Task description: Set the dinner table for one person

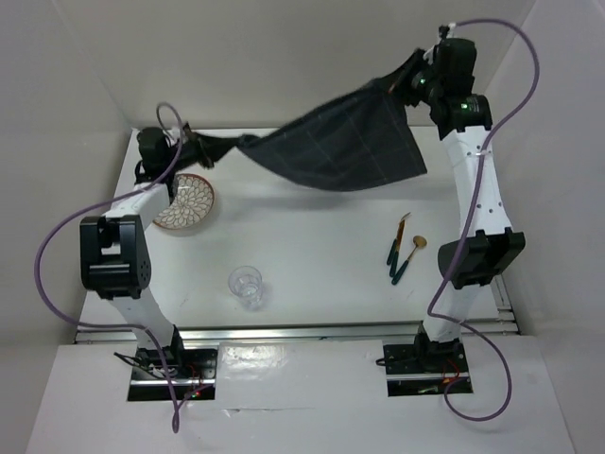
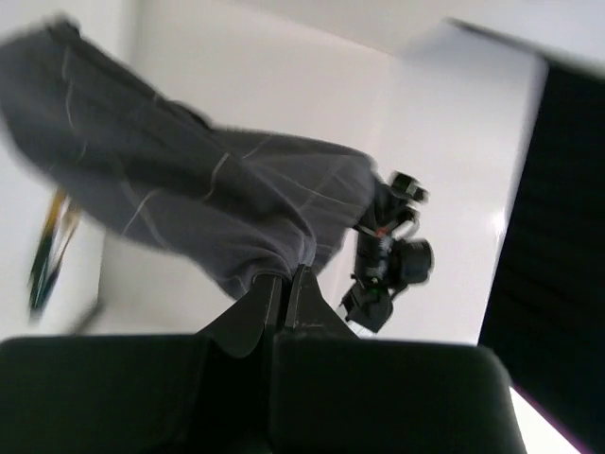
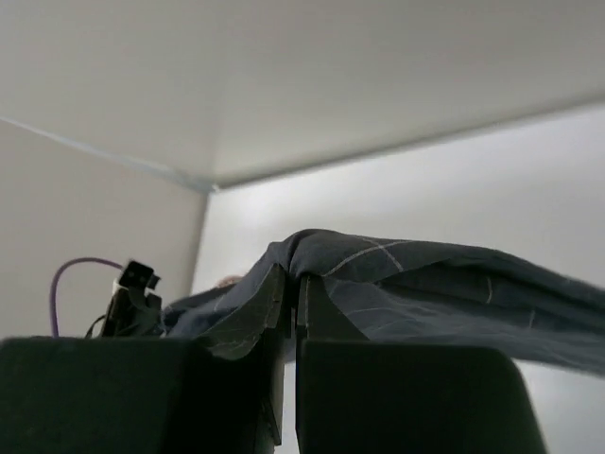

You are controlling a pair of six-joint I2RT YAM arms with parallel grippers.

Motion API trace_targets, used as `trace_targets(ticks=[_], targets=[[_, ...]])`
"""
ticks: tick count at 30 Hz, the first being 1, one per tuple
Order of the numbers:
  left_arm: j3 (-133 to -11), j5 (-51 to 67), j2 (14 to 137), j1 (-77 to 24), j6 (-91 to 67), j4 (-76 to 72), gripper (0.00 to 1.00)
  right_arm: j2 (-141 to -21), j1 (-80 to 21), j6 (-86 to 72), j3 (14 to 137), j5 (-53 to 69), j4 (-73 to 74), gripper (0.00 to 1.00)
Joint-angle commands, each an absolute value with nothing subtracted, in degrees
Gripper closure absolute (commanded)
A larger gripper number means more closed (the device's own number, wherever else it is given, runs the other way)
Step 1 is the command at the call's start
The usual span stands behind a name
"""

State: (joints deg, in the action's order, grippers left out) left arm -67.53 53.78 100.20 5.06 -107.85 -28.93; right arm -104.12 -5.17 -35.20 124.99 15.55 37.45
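The cloth's corner goes back and down with my left gripper to the bare tabletop between bowl and glass next. The gripper lets go there, since that spot lies below and back from it.
The dark grey checked cloth (image 1: 340, 142) hangs in the air over the back of the white dinner table (image 1: 321, 246), stretched between both grippers. My left gripper (image 1: 203, 144) is shut on its left corner, seen in the left wrist view (image 2: 285, 274) with the cloth (image 2: 217, 208) bunched at the jaws. My right gripper (image 1: 402, 80) is shut on its right corner, held higher; the right wrist view (image 3: 292, 279) shows the cloth (image 3: 425, 284) draped over the fingertips.
A patterned red and white bowl (image 1: 184, 203) sits at the left, partly under my left arm. A clear glass (image 1: 246, 284) stands near the front middle. Green-handled cutlery (image 1: 402, 251) lies at the right. A metal rail (image 1: 293, 331) runs along the near edge.
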Motion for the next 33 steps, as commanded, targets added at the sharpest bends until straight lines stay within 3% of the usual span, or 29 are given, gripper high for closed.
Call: trace_targets(ticks=[1,4,6,9,13,18,24,27,28,29,30,32,33], targets=[[-78.8,52.0,103.5,5.4,-128.2,-74.6,1.00,-100.8,-4.4,-33.8,134.0,18.4,33.3,1.00],[-73.3,52.6,98.8,6.9,-122.9,-68.6,1.00,-91.5,-4.4,-33.8,115.3,20.1,24.6,1.00],[-62.5,53.5,95.0,6.9,-117.6,-53.8,1.00,-88.2,-4.4,-34.4,99.9,20.1,23.5,1.00],[-50.3,54.1,91.1,6.4,-111.0,-39.9,1.00,-86.1,-4.4,-35.0,86.6,22.6,24.7,1.00],[-44.5,54.8,90.1,6.4,-106.4,-28.5,1.00,-83.7,-4.4,-35.5,76.4,24.4,24.5,1.00],[-50.4,54.0,90.2,6.9,-95.9,-11.1,1.00,-83.1,-4.4,-35.5,75.0,23.9,26.1,1.00],[-51.6,53.3,90.2,6.9,-94.8,-7.6,1.00,-84.7,-4.4,-35.0,77.4,23.4,26.6,1.00],[-56.0,53.3,92.0,5.8,-97.4,-9.1,1.00,-91.4,-2.8,-34.4,88.7,25.1,28.6,1.00],[-58.9,56.3,93.8,5.8,-99.3,-19.5,1.00,-94.5,-2.3,-33.7,95.5,26.1,30.9,1.00],[-68.5,58.6,96.2,4.9,-104.8,-26.6,1.00,-97.9,-2.3,-33.1,112.9,26.1,33.5,1.00],[-74.3,60.5,101.8,4.9,-109.3,-36.0,1.00,-103.9,-2.3,-33.0,121.9,26.1,35.9,1.00],[-87.2,56.9,105.3,4.9,-120.7,-59.1,1.00,-107.1,-2.3,-33.0,139.9,26.7,38.3,1.00],[-90.0,55.7,106.0,6.1,-124.9,-68.4,1.00,-107.1,-2.3,-33.7,140.6,26.7,37.3,1.00]])
